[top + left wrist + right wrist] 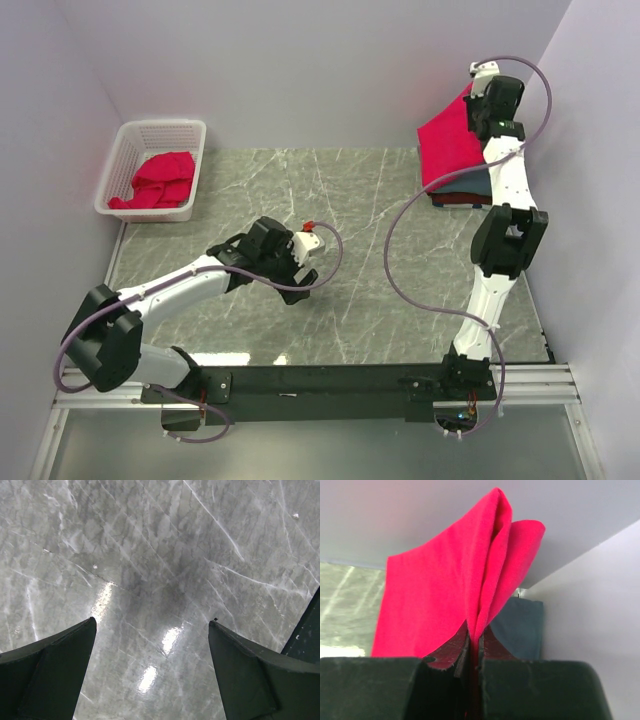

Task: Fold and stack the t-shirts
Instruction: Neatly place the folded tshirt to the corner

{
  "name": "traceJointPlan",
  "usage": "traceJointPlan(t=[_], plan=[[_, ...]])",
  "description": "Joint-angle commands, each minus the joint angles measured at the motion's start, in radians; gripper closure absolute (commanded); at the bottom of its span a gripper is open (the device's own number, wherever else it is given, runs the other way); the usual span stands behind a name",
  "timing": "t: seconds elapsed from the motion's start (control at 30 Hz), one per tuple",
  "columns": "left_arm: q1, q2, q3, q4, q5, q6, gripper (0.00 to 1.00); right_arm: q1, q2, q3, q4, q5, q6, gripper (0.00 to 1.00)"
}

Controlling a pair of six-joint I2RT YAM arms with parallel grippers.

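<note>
My right gripper holds the pinched fold and will lower it next onto the far end of the folded stack (519,611).
My right gripper (474,104) is at the far right corner, shut on a fold of a bright red t-shirt (448,145). In the right wrist view the red t-shirt (440,595) rises out of the pinched jaws of the right gripper (474,645). It hangs tilted over a folded stack whose slate teal-blue t-shirt (466,186) (520,625) shows underneath. Another red t-shirt (155,182) lies crumpled in the basket. My left gripper (295,280) (152,621) hovers open over bare marble at mid-table, holding nothing.
A white lattice basket (128,140) stands at the back left by the wall. Walls close in the table on the left, back and right. The marble tabletop (370,250) spreads between the arms, with the black base rail (330,385) at the near edge.
</note>
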Motion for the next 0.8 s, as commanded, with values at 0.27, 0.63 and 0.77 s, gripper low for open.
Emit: traceJointPlan(t=[0.27,0.63,0.77], plan=[[0.004,0.02,0.066,-0.028,0.036,-0.005,0.01,-0.039,0.077,0.004,0.165,-0.047,-0.191,1.0],[0.004,0.031,0.083,-0.043,0.025,-0.003,0.01,-0.07,0.129,-0.015,0.231,-0.022,-0.289,1.0],[0.005,0.037,0.089,-0.054,0.036,-0.005,0.01,-0.074,0.138,-0.039,0.275,0.019,-0.304,0.84]])
